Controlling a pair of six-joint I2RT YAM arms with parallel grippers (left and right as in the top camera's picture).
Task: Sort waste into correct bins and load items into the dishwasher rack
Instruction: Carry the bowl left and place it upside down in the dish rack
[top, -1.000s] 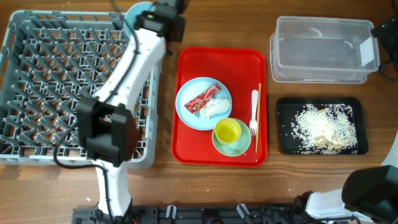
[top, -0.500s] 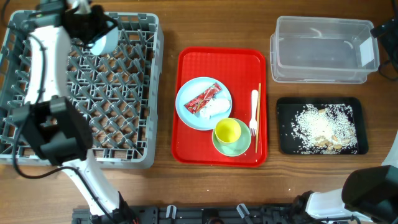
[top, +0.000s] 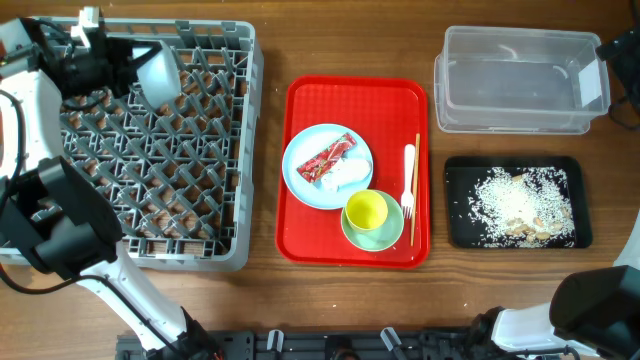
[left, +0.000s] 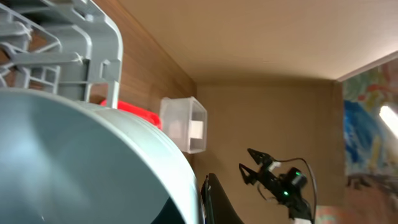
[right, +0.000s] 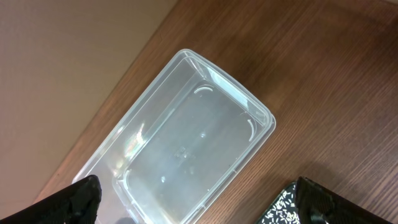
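The pale blue bowl still hangs above the rack's wires, so I need to lower it among them near the rack's far edge before my left gripper opens.
My left gripper (top: 128, 68) is shut on the small pale blue bowl (top: 160, 73), held tilted over the back left of the grey dishwasher rack (top: 150, 160). In the left wrist view the bowl (left: 74, 168) fills the lower left, its rim between two dark fingers (left: 217, 208). The pale plate (top: 305, 180) holds the red wrapper (top: 331, 158) and the white tissue (top: 349, 175). The yellow cup (top: 367, 210) sits in the green bowl (top: 380, 235). The fork (top: 408, 180) and chopsticks (top: 417, 190) lie beside them. My right gripper (right: 199, 202) is open above the clear tub (right: 186, 149).
The plate, cup, bowl, fork and chopsticks lie on a flat red tray (top: 300, 235) in the middle. The clear tub (top: 515, 75) stands at the back right. The black tray (top: 458, 225) in front of it holds rice scraps (top: 515, 200).
My left arm has swung left from the rack's back right corner to its back left, carrying the blue bowl over the pegs. The right arm has not moved.
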